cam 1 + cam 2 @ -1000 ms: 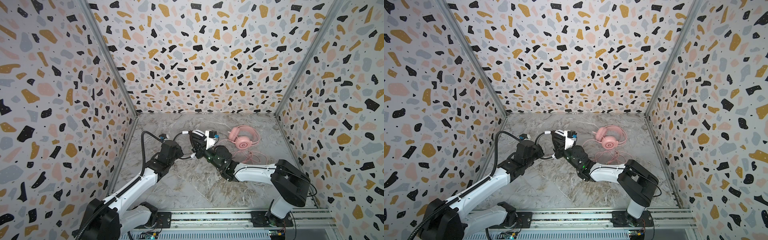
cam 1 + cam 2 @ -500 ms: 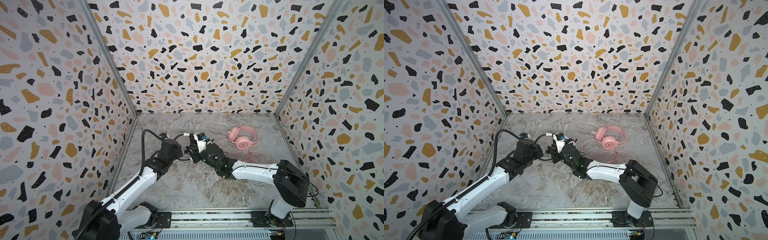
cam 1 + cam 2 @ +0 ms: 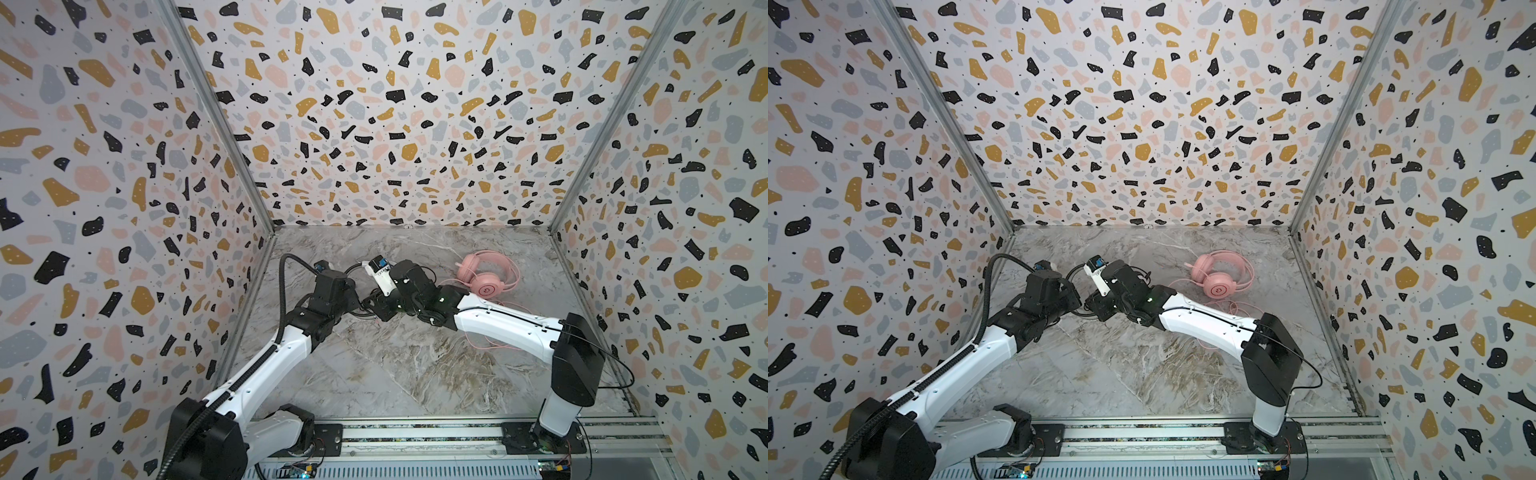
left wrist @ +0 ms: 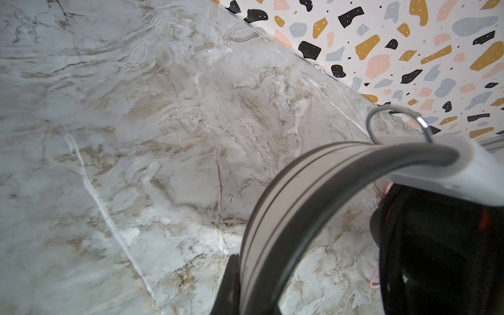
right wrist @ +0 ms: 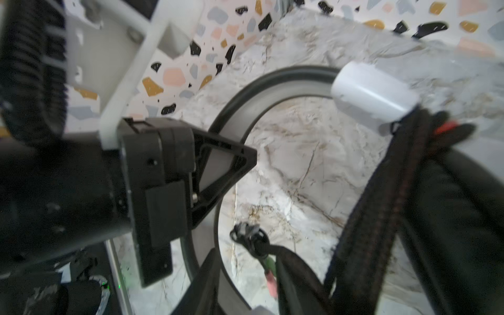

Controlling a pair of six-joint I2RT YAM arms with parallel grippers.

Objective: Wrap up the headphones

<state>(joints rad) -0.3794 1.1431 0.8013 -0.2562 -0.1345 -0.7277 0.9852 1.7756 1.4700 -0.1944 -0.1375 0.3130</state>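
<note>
My left gripper needs to take the headband (image 4: 300,196) outward and down and let go of it there, because bare marble floor near the back wall (image 4: 225,78) is below and outward of the gripper.
My left gripper (image 4: 253,294) is shut on the grey-and-black headband (image 4: 300,196) of the white-and-black headphones. Their white slider (image 4: 463,169) and a black earcup (image 4: 436,245) lie just beyond. In both top views this headset is mostly hidden between the two grippers, left (image 3: 359,301) and right (image 3: 376,309), which nearly touch. My right gripper (image 5: 251,294) stands open. The black braided cable (image 5: 381,191) hangs beside it, and its green and pink plugs (image 5: 270,272) sit loose between the fingers. The pink headphones (image 3: 488,276) (image 3: 1221,276) lie on the floor at the back right.
The pink cable (image 3: 490,336) loops on the marble floor (image 3: 395,374) under my right forearm. Terrazzo walls close in the left, back and right. The arms' base rail (image 3: 415,436) runs along the front edge.
My right gripper has opened and shifted left and down toward the left gripper, letting the black cable go. The left gripper keeps its hold on the headband.
</note>
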